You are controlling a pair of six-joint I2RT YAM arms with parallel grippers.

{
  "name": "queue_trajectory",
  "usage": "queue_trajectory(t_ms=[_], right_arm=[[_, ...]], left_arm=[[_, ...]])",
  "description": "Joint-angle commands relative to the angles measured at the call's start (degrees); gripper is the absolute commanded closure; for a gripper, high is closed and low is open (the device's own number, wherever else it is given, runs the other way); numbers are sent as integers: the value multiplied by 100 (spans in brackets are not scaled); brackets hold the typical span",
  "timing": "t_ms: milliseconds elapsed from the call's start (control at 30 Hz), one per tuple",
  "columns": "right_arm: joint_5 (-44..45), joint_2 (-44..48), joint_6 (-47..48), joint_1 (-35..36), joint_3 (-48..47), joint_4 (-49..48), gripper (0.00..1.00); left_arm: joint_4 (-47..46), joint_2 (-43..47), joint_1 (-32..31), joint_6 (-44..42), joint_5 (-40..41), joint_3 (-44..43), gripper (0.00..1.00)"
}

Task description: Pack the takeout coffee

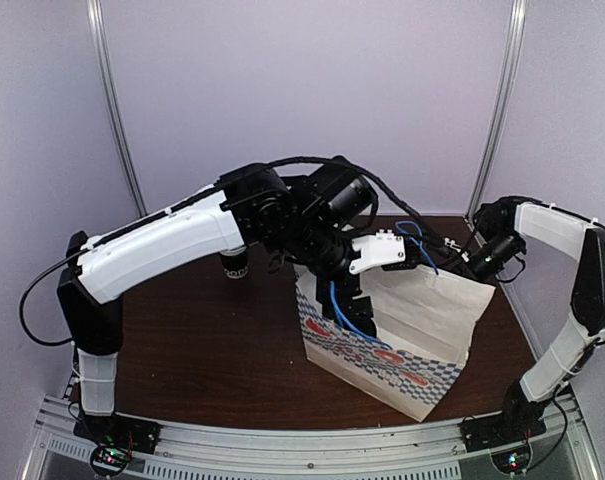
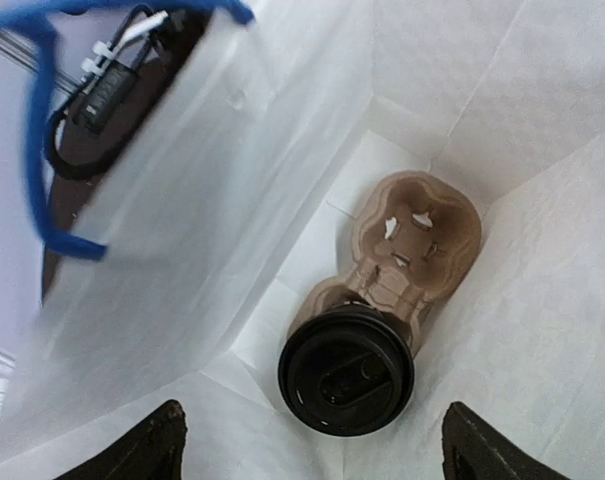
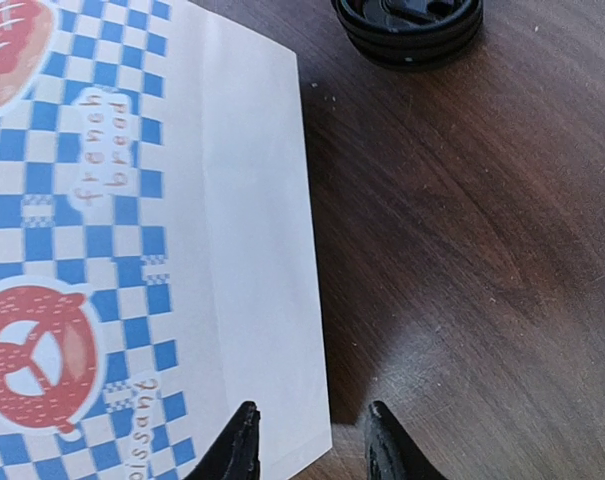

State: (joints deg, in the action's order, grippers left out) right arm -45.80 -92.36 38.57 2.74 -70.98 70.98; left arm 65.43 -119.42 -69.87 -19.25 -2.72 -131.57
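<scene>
I will next lift my right gripper and bring it across onto the bag's far blue handle, because the handle is above it and to its left in the top view.
The takeout coffee, a black cup seen from above by its black lid, stands in one pocket of a brown cardboard carrier at the bottom of the white paper bag. My left gripper reaches down into the bag's mouth. It is open and empty, with its fingertips wide apart just above the cup and not touching it. My right gripper hovers at the bag's upper right corner. Its jaws are slightly apart, and the bag's white bottom corner lies on the table well below them.
The bag carries a blue check print with red pretzels. A stack of black lids lies on the brown table beside the bag. A black cup with white lettering stands at the back left, partly behind my left arm.
</scene>
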Motion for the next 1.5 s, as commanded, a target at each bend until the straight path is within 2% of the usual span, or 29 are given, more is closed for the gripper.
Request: queue_trajectory(t_ms=[0,167,267,400,567,733,800,933,1100,1300,1467], right_arm=[[-254,385,-66,7,-223,183,63],[-328,644,-138,7,-388,299,63],[-443,858,-312,7,-597,395,63],[-275,1342,-847,7,-1053,324,60],[-165,1864,-1254,7,-1586,284,55],[-1092,2018,-1266,39,-1890,539,55],[-1261,2077,-1134,251,-1903,680,53],[-706,2085,-1071,1008,-1887,767,50],[-466,1833,-1010,1293,-1907,746,51],[-3,1555,-956,1800,-1935,834,58],[196,1494,-978,2033,-2015,745,88]], left_arm=[[-1411,682,-43,-35,-97,615,11],[-2503,1419,-45,37,147,1574,12],[-3019,1752,-34,206,635,1931,12],[-3267,1944,2,518,1068,2150,12],[-3413,1967,128,1032,1110,2292,13],[-4040,2048,139,1526,2308,2543,14],[-4220,2180,184,1715,2727,2710,14],[-4334,2559,394,2191,2927,3053,14],[-4054,2771,514,2339,3122,3237,14],[-3705,2853,529,2381,3310,3389,14],[-3757,3073,534,2352,3483,3664,14]])
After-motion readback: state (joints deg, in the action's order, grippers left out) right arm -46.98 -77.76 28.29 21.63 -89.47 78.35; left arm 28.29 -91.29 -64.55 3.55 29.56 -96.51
